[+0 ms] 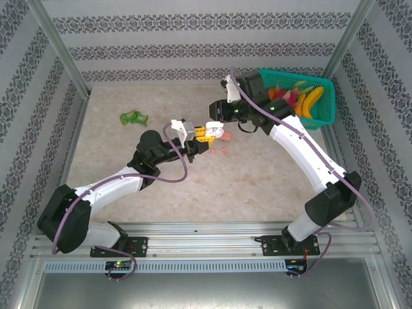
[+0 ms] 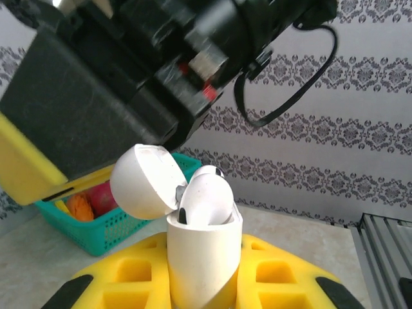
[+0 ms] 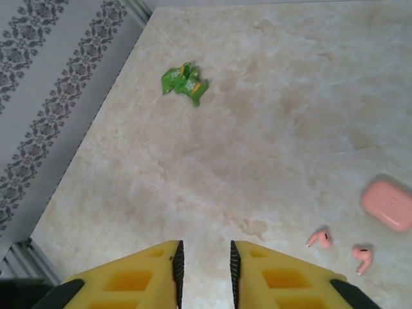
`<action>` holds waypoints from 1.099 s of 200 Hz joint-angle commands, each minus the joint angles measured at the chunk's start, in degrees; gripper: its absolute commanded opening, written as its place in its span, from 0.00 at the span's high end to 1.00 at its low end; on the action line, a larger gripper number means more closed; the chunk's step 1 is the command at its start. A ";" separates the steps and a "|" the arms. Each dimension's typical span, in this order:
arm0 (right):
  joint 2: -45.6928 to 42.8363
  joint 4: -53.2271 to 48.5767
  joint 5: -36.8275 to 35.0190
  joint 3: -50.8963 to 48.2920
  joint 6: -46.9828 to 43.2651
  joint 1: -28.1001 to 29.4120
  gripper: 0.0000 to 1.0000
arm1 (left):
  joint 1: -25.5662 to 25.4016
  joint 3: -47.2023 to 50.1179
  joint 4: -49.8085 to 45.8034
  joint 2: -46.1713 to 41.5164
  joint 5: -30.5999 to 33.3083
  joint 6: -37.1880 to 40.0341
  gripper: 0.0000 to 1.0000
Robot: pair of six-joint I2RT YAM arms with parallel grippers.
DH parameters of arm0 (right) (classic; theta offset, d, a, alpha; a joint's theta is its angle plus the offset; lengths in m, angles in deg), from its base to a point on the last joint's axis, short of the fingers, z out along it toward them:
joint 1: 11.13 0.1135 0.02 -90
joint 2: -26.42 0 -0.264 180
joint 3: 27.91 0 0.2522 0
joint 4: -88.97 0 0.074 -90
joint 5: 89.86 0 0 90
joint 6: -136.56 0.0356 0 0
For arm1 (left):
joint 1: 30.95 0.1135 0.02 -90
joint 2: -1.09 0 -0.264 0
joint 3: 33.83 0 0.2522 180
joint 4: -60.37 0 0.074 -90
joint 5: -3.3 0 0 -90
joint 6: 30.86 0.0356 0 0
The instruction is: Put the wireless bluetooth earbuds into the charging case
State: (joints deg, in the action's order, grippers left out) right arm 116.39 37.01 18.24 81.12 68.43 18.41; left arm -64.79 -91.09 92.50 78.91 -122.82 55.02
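Note:
Bare tabletop lies below, beside the pink earbuds. My left gripper needs to tilt downward next and lower the white charging case to let go of it there.
My left gripper is shut on a white charging case, held upright between its yellow fingers. The lid is hinged open to the left, and white earbuds sit in the case. My right gripper hovers over the table, open with a narrow gap and nothing between its pads. Two pink earbuds lie on the table beside a closed pink case. In the top view the left gripper and right gripper are close together at mid-table, next to the pink case.
A teal basket of toy fruit stands at the back right, also seen behind the case. A small green wrapper-like object lies at the back left. Patterned walls enclose the table.

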 commanded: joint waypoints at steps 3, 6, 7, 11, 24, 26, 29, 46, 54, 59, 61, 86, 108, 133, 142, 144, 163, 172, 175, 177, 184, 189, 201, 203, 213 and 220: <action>-4.98 -1.38 1.58 -4.60 -1.32 1.42 0.74 | -0.61 -1.94 1.66 0.74 2.62 -0.05 1.00; -5.41 -1.32 1.58 -5.13 -1.27 1.54 0.74 | -0.61 -1.95 1.70 0.75 2.75 -0.08 1.00; -5.51 -1.25 1.58 -5.28 -1.24 1.56 0.74 | -0.61 -1.94 1.73 0.84 2.82 -0.13 1.00; -6.12 -1.08 1.54 -6.06 -1.07 1.72 0.74 | -0.61 -1.96 1.79 0.86 3.07 -0.10 1.00; -8.00 -0.11 0.78 -8.49 -0.45 1.95 0.74 | -0.52 -2.14 1.75 1.09 3.56 -0.19 1.00; -8.38 0.01 0.54 -8.82 -0.30 1.93 0.74 | -0.56 -2.14 1.75 1.21 3.48 -0.27 1.00; -8.68 0.31 0.22 -9.33 -0.04 1.93 0.74 | -0.53 -2.19 1.75 1.23 3.58 -0.27 1.00; -10.46 1.47 -1.37 -11.15 0.93 1.45 0.74 | -0.54 -2.10 2.14 1.67 3.96 -0.69 1.00; -11.12 2.08 -2.16 -11.94 1.51 1.16 0.74 | -0.52 -1.98 2.35 1.77 4.23 -0.95 1.00; -11.49 2.36 -3.04 -12.30 1.92 0.91 0.73 | -0.52 -1.98 2.38 1.80 4.37 -1.04 1.00; -11.66 2.50 -3.49 -12.45 2.14 0.84 0.72 | -0.56 -1.97 2.37 1.87 4.45 -1.13 1.00; -15.01 5.23 -8.53 -16.16 5.70 -1.24 0.65 | -0.44 -1.53 0.56 1.81 8.18 -1.88 1.00; -17.98 7.42 -11.86 -21.14 8.80 -2.83 0.62 | 0.45 -1.51 -3.70 2.54 14.99 -4.31 1.00; -20.10 9.58 -13.97 -28.28 12.20 -3.04 0.60 | 3.13 -3.82 -13.50 4.76 21.09 -10.59 1.00; -20.80 10.48 -15.31 -31.08 13.68 -2.92 0.60 | 4.99 -5.41 -17.31 6.17 20.33 -13.17 1.00; -20.91 10.68 -15.61 -31.67 13.96 -2.91 0.60 | 5.45 -5.68 -17.96 6.50 20.02 -13.67 1.00; -21.59 11.72 -18.10 -36.22 16.60 -2.65 0.59 | 9.31 -7.01 -20.74 10.07 16.57 -18.83 1.00; -21.36 11.59 -19.31 -37.60 17.80 -2.58 0.58 | 11.04 -7.45 -21.13 12.14 14.45 -21.20 1.00; -21.20 11.47 -19.76 -37.90 18.32 -2.49 0.57 | 11.64 -7.80 -21.51 12.89 13.68 -22.03 1.00; -21.06 11.41 -20.02 -38.16 18.63 -2.48 0.56 | 12.01 -7.95 -21.87 13.41 13.35 -22.48 1.00; -20.67 11.50 -20.98 -39.10 19.68 -2.26 0.55 | 13.19 -9.00 -23.25 15.20 11.52 -24.00 1.00; -20.32 11.71 -21.52 -39.58 20.48 -2.14 0.54 | 13.97 -9.80 -24.10 16.57 10.08 -24.68 1.00; -19.07 11.83 -23.09 -40.12 22.19 -1.69 0.51 | 15.53 -11.81 -26.18 19.85 7.36 -26.11 1.00; -18.83 11.83 -23.22 -40.15 22.41 -1.62 0.51 | 15.69 -12.16 -26.44 20.42 7.02 -26.44 1.00; -17.19 11.72 -24.15 -39.72 23.12 -1.14 0.48 | 16.73 -12.83 -26.03 22.91 5.01 -27.80 1.00; -15.76 11.00 -25.12 -38.82 23.79 -0.85 0.46 | 17.47 -13.14 -25.73 24.37 3.96 -28.86 1.00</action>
State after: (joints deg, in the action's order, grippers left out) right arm 97.40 47.00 -1.62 41.64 87.64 16.35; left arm -49.32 -101.72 70.09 99.43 -112.00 32.90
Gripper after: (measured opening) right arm 0.515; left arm 0.195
